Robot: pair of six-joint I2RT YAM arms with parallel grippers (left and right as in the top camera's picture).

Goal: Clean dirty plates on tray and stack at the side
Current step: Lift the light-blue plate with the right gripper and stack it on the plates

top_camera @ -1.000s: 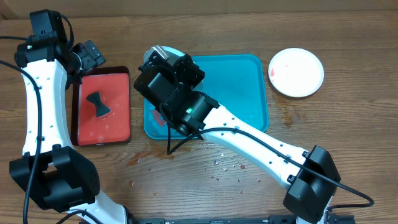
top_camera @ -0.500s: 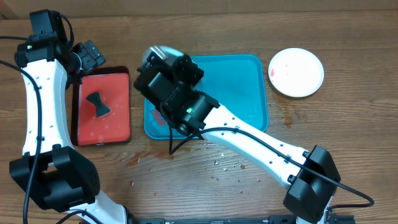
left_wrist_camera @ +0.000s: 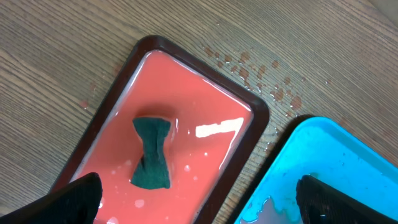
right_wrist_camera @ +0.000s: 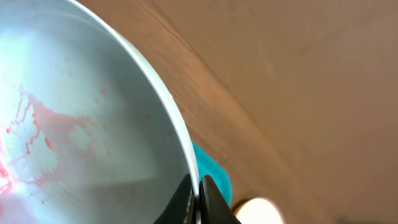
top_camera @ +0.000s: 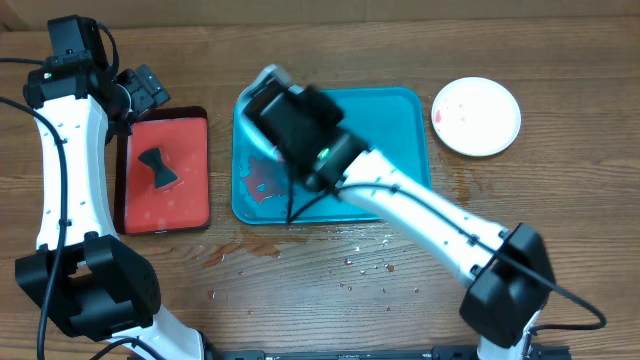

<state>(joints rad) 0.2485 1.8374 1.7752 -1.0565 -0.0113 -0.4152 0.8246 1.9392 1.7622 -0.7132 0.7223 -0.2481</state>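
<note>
I will next move my right gripper to the right in the overhead view and down to let go of the light-blue plate's rim, since the white plate (top_camera: 477,115) (right_wrist_camera: 259,212) is below it there.
My right gripper (right_wrist_camera: 198,191) is shut on the rim of the pale teal plate (right_wrist_camera: 74,118), which has red sauce smears and is held tilted above the teal-blue tray (top_camera: 385,135). In the overhead view only the plate's edge (top_camera: 264,74) shows beside the right gripper (top_camera: 280,95), over the tray's back left corner. The white plate (top_camera: 477,115), with red smears, lies on the table right of the tray. The yellow-green plate is out of view. My left gripper (left_wrist_camera: 199,208) is open and empty above the gap between the red tray and the blue tray (left_wrist_camera: 336,162).
A dark-rimmed red tray (top_camera: 165,205) left of the blue tray holds liquid and a dark green bow-shaped sponge (left_wrist_camera: 152,152). Red sauce and water pool on the blue tray's left part (top_camera: 262,185). Droplets spot the wood in front of the tray (top_camera: 360,265).
My right arm has swung right and back with the pale teal plate, uncovering the wet, sauce-smeared left part of the blue tray. The left arm has not moved.
</note>
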